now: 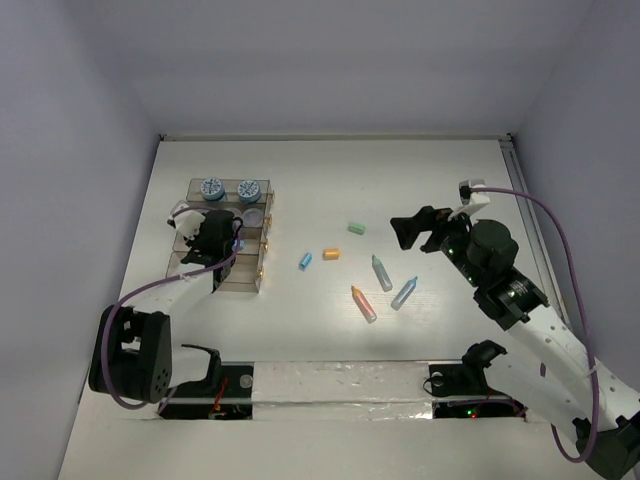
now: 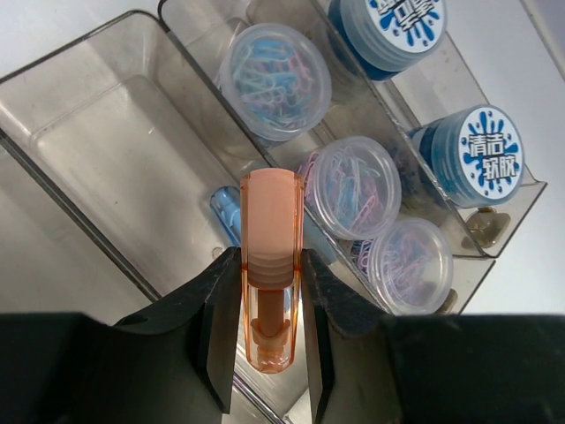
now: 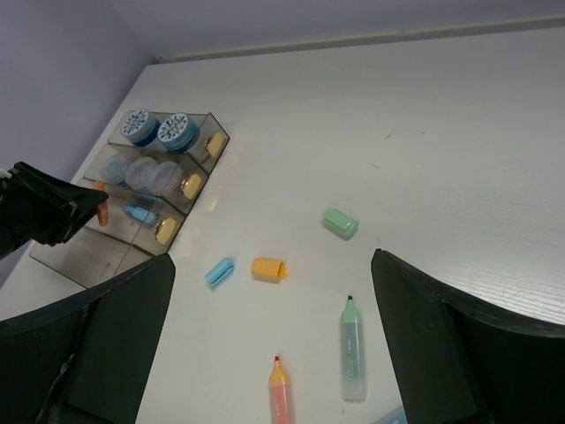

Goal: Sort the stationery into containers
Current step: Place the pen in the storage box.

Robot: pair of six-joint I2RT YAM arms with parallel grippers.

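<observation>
I will move my right gripper back and down onto the body of the blue marker (image 1: pixel 403 294). I will turn the gripper's fingers because the blue marker lies slanted on the tabletop.
My left gripper (image 2: pixel 270 287) is shut on a translucent orange marker (image 2: pixel 271 238), holding it just above the brown-tinted clear containers (image 2: pixel 115 132). From above, this gripper (image 1: pixel 212 238) hangs over the middle of the stepped trays (image 1: pixel 246 270). Two blue jars (image 2: pixel 478 157) sit in the back tray, and three clear tubs of paper clips (image 2: pixel 353 187) in the one in front of it. A blue pen (image 2: pixel 224 212) lies in the tray under the marker. My right gripper (image 1: pixel 412 230) is open and holds nothing, hovering above loose stationery on the table.
On the table lie a blue cap (image 3: pixel 220 271), an orange cap (image 3: pixel 267 268), a green cap (image 3: pixel 340 223), a green marker (image 3: pixel 352 349), an orange marker (image 3: pixel 280 393) and a blue marker (image 1: pixel 404 292). Walls enclose the table on three sides.
</observation>
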